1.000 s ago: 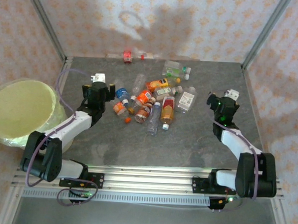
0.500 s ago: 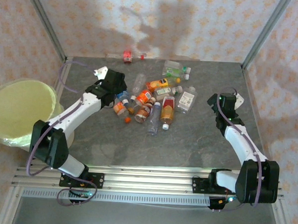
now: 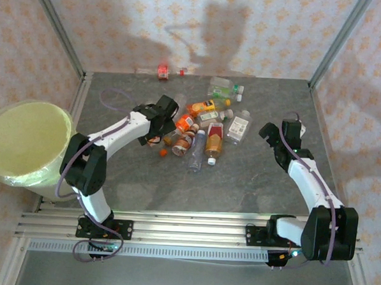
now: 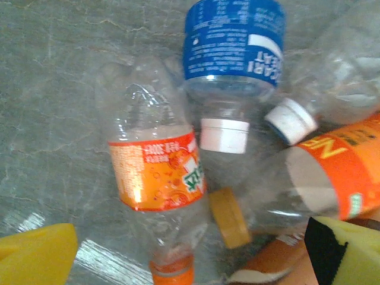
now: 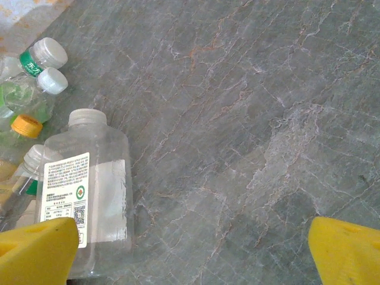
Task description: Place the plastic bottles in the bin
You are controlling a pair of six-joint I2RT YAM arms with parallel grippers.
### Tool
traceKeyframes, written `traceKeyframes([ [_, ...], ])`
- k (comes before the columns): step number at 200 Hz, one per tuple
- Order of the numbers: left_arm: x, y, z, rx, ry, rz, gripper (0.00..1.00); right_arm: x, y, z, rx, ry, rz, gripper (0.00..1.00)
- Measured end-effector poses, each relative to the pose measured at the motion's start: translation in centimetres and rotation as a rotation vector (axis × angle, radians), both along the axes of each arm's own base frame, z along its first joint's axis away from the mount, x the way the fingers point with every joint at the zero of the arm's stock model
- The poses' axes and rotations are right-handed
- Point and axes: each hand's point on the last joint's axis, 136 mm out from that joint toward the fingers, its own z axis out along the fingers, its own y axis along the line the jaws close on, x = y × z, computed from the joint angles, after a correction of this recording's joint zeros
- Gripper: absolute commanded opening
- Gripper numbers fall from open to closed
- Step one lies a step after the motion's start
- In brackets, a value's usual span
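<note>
The left gripper moves down around its orange label [image 3: 154, 140] [image 4: 158, 173] next and closes there, since the clear orange-labelled bottle lies lengthwise between my open yellow fingers.
Several plastic bottles [image 3: 201, 127] lie in a loose heap on the grey table's middle. My left gripper [image 3: 165, 109] hangs open over the heap's left edge. In the left wrist view its yellow pads [image 4: 37, 256] stand either side of an orange-labelled bottle [image 4: 157, 172], beside a blue-labelled bottle [image 4: 231, 41] and a yellow cap [image 4: 228, 217]. My right gripper [image 3: 279, 130] is open, to the right of the heap. Bare table lies between its pads [image 5: 347, 255], and a white-labelled bottle [image 5: 89, 202] rests by the left pad. The bin [image 3: 64, 120] stands off the table's left edge.
One red bottle [image 3: 162, 71] lies apart against the back wall. Metal frame posts [image 3: 333, 44] rise at the table's back corners. The rail [image 3: 186, 228] with both arm bases runs along the near edge. Open grey tabletop [image 3: 239, 183] stretches in front of the heap.
My left arm has swung right, from beside the bin to over the heap's left edge. My right gripper has turned and shifted slightly toward the heap. Both stayed open.
</note>
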Motion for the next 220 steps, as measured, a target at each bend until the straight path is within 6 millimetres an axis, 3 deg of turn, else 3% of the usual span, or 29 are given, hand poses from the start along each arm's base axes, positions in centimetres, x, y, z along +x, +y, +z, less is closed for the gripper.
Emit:
traceKeyframes([
  [47,0.1,1.4,-3.2,0.034,0.071,-0.016,0.91,-0.2,-0.1,0.0,-0.004,0.005,-0.002,1.00],
  [120,0.1,1.9,-5.9,-0.011,0.081,-0.050,0.83,-0.5,-0.2,0.2,-0.013,0.008,-0.002,1.00],
  [173,0.7,1.2,-7.3,-0.048,0.061,-0.090,0.68,-0.5,-0.2,0.3,-0.014,0.007,-0.001,1.00],
  [220,0.2,1.5,-7.4,-0.043,0.026,-0.117,0.57,0.7,1.4,1.7,0.022,-0.068,0.087,1.00],
])
